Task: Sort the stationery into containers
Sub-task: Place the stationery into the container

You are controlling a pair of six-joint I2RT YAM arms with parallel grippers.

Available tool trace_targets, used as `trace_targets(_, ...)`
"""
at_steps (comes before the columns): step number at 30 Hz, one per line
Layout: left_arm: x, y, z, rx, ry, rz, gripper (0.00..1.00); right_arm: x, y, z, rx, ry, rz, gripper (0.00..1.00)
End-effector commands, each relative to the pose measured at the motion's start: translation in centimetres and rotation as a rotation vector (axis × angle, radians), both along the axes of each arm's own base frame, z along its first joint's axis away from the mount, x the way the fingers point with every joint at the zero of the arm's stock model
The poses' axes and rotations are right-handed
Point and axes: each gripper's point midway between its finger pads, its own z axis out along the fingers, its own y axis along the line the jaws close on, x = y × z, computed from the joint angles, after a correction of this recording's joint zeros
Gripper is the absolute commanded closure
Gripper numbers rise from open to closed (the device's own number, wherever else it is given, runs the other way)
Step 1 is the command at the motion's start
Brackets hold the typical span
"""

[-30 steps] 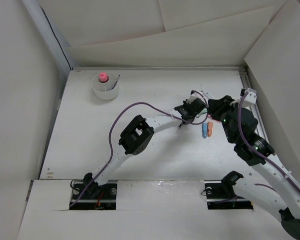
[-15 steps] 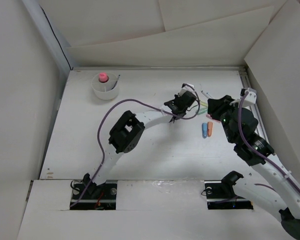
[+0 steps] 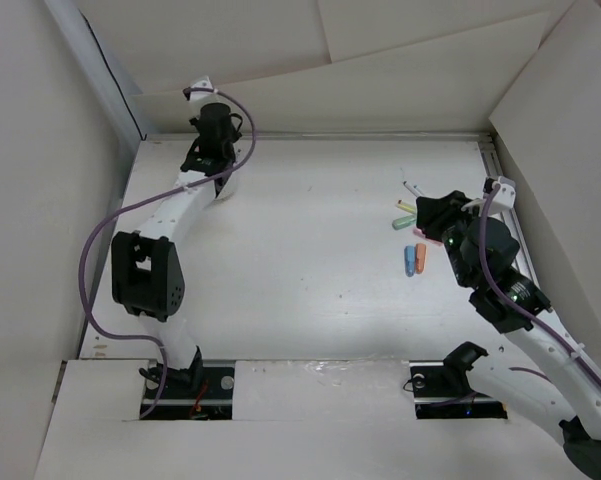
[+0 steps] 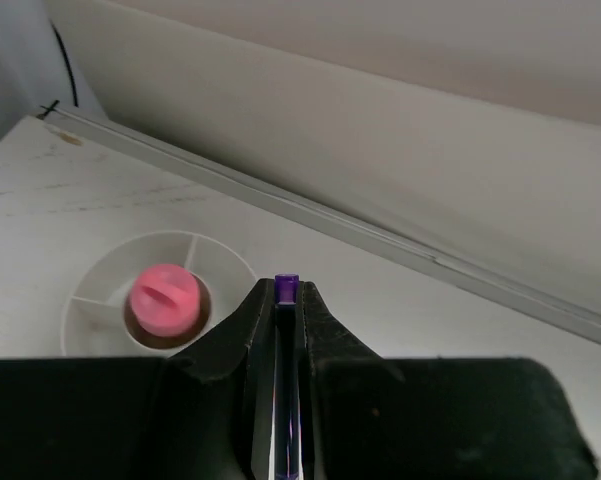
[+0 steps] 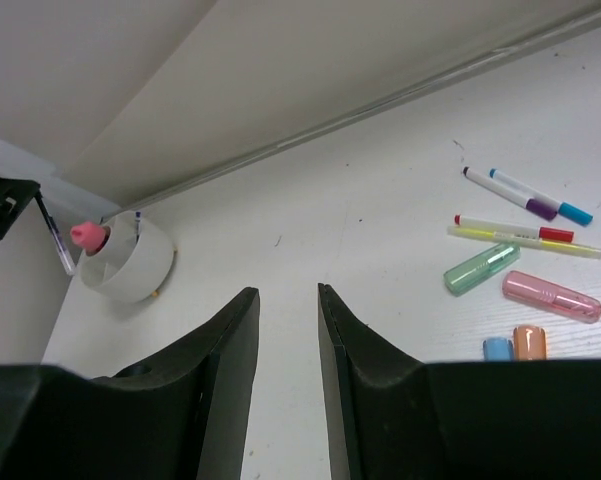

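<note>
My left gripper should next turn and lower over the cup's outer section beside the tube and release the purple-capped pen, because the pink-capped tube fills the middle of the cup.
My left gripper is shut on a thin purple-capped pen and hangs just right of the round white divided cup. A pink-capped tube stands in the cup. In the top view the left gripper is at the back left and covers the cup. My right gripper is open and empty, above the table near the loose stationery. These are thin markers, a red-capped pen, a green piece, a pink piece, a blue stub and an orange stub.
The cup stands in the back left corner close to the wall and the metal rail. The loose pieces lie at the right of the table, by the right gripper. Cardboard walls ring the table.
My left arm has swung from the middle right of the table to the back left corner, carrying the purple pen to the cup. The right arm has not moved.
</note>
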Motion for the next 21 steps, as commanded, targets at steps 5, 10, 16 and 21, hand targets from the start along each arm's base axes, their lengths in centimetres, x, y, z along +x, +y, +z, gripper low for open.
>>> trace_targets(5,1.7,2.9,1.0,0.074,-0.06,0.032,1.0,-0.2,0.4,1.8,0.03,-0.061,0.02,0.64)
trace_targets(10,2.1,3.9,2.0,0.142,-0.111,0.072,1.0,0.2,0.6,1.3,0.02,-0.046,0.02,0.64)
trace_targets(16,3.2,5.0,0.5,0.249,-0.078,0.128,1.0,0.4,0.8,1.3,0.02,-0.046,0.02,0.64)
trace_targets(21,4.5,5.2,0.6,0.287,-0.101,0.151,1.0,0.4,0.7,1.5,0.018,-0.057,0.02,0.64)
